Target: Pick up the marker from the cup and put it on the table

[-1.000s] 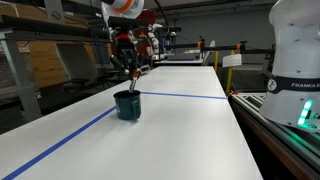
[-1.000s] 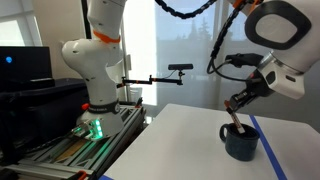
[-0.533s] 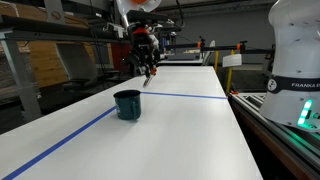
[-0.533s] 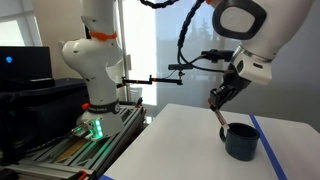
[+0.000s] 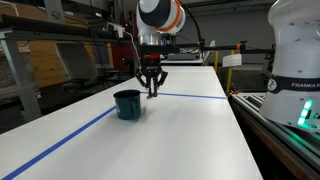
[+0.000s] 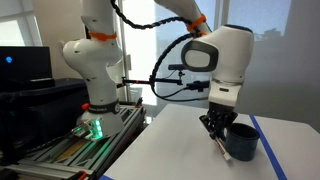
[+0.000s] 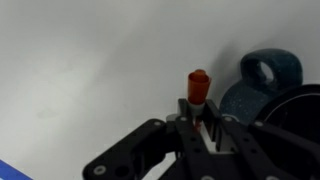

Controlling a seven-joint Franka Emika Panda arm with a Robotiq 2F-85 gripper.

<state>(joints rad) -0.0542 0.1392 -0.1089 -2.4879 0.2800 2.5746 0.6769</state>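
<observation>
The gripper moves down and slightly away from the cup [image 5: 127, 104] to the bare tabletop next and releases the marker there, since the marker's tip still hangs above it.
My gripper [image 5: 151, 86] is shut on the marker [image 5: 152, 91], a thin reddish stick pointing down, just above the white table [image 5: 190, 130]. The dark teal cup [image 5: 127, 104] stands beside the gripper, apart from it. In an exterior view the gripper [image 6: 215, 130] holds the marker [image 6: 221, 147] tilted, its tip close to the tabletop next to the cup [image 6: 241, 142]. In the wrist view the marker [image 7: 198, 88] sticks out between the fingers [image 7: 197, 122], with the cup [image 7: 270, 82] to its side.
Thin blue tape lines [image 5: 195, 96] cross the table. Metal shelving racks [image 5: 40, 50] stand along one side. A white robot base [image 5: 295, 60] is at the table's other edge. The arm's own base [image 6: 95, 75] and a monitor [image 6: 20, 60] stand off the table.
The gripper carried the marker sideways past the cup's rim and lowered it beside the cup.
</observation>
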